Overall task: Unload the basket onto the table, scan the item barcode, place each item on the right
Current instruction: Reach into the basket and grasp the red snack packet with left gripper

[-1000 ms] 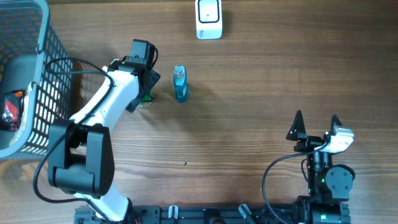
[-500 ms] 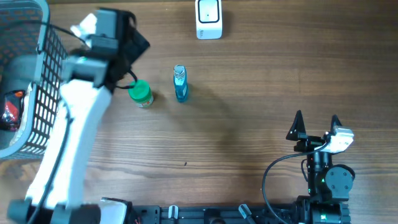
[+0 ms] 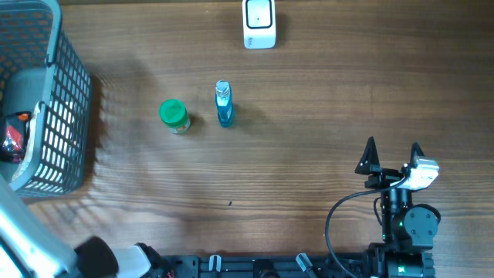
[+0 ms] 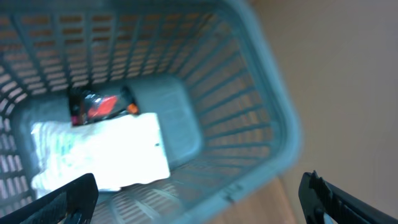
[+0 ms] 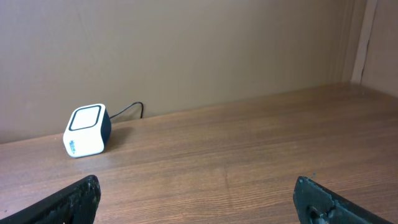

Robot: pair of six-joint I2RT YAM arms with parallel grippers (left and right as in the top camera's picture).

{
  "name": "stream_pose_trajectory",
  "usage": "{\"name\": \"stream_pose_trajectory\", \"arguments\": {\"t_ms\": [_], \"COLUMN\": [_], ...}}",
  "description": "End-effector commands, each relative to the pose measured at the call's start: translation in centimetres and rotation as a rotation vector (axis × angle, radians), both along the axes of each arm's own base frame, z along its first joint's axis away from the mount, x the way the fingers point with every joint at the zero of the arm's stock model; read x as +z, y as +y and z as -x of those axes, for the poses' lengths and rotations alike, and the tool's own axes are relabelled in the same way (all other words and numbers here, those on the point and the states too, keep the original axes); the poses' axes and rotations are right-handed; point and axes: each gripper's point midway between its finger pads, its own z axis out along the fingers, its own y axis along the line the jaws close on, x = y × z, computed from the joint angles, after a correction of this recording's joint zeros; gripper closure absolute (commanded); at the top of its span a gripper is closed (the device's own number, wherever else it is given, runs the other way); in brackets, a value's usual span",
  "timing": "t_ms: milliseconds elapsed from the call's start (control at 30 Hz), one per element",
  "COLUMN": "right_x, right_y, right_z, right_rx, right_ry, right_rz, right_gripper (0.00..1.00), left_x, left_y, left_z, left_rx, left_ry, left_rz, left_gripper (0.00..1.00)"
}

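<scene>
My left gripper is going to move down next through the basket's open top onto the red-and-black item (image 4: 103, 104) and close on it, because it lies uncovered beside the white packet (image 4: 106, 152).
A green-lidded jar (image 3: 174, 116) and a blue bottle (image 3: 224, 104) are on the wooden table, nothing touching them. The white barcode scanner (image 3: 259, 23) sits at the far edge; it also shows in the right wrist view, scanner (image 5: 87, 130). My left gripper (image 4: 199, 205) hangs open and empty above the grey basket (image 4: 273, 106), looking down at a white packet (image 4: 106, 152) and a red-and-black item (image 4: 93, 106) inside. Overhead, only a blurred part of the left arm (image 3: 23, 232) shows. My right gripper (image 3: 392, 154) rests open and empty at the near right, facing the scanner.
The grey mesh basket (image 3: 68, 116) fills the far left of the table, with a red item (image 3: 11, 137) showing inside it. A dark cable runs from the scanner along the back wall. The right arm's base (image 3: 409, 224) stands at the near edge.
My left arm has lifted off the green-lidded jar, leaving it on the table, and swung left and up over the basket. The right arm has not moved.
</scene>
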Motion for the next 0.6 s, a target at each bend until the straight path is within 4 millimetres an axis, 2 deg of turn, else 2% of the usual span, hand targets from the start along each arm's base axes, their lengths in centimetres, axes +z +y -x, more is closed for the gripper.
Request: {"name": "stream_pose_trajectory", "arguments": {"t_ms": [0, 133, 167, 233, 300, 367, 400, 567], "right_x": [0.1, 0.1, 0.1, 0.1, 0.1, 0.1, 0.1, 0.1], "right_y": [0.4, 0.4, 0.4, 0.4, 0.4, 0.4, 0.4, 0.4], "right_z": [0.0, 0.0, 0.0, 0.0, 0.0, 0.0, 0.0, 0.0], "right_rx": [0.02, 0.02, 0.019, 0.02, 0.02, 0.019, 0.019, 0.019], "right_ry": [-0.003, -0.003, -0.003, -0.003, -0.003, -0.003, -0.003, -0.003], "right_rz": [0.02, 0.02, 0.02, 0.02, 0.02, 0.02, 0.02, 0.02], "right_gripper": [0.0, 0.0, 0.0, 0.0, 0.0, 0.0, 0.0, 0.0], "left_x": [-6.5, -13.8, -14.8, -16.5, -18.0, -18.4, -18.4, -18.3], "left_y": [2.8, 4.7, 5.0, 6.3, 8.0, 8.7, 9.0, 9.1], "left_z": [-2.3, -4.9, -5.1, -4.5, -2.8, -1.8, -2.0, -5.1], "left_rx": [0.003, -0.087, -0.107, -0.076, 0.006, 0.04, 0.019, -0.474], "left_ry": [0.151, 0.34, 0.371, 0.454, 0.576, 0.639, 0.644, 0.747], "left_rz": [0.106, 0.151, 0.146, 0.12, 0.075, 0.053, 0.035, -0.178], "left_gripper": [0.0, 0.0, 0.0, 0.0, 0.0, 0.0, 0.0, 0.0]}}
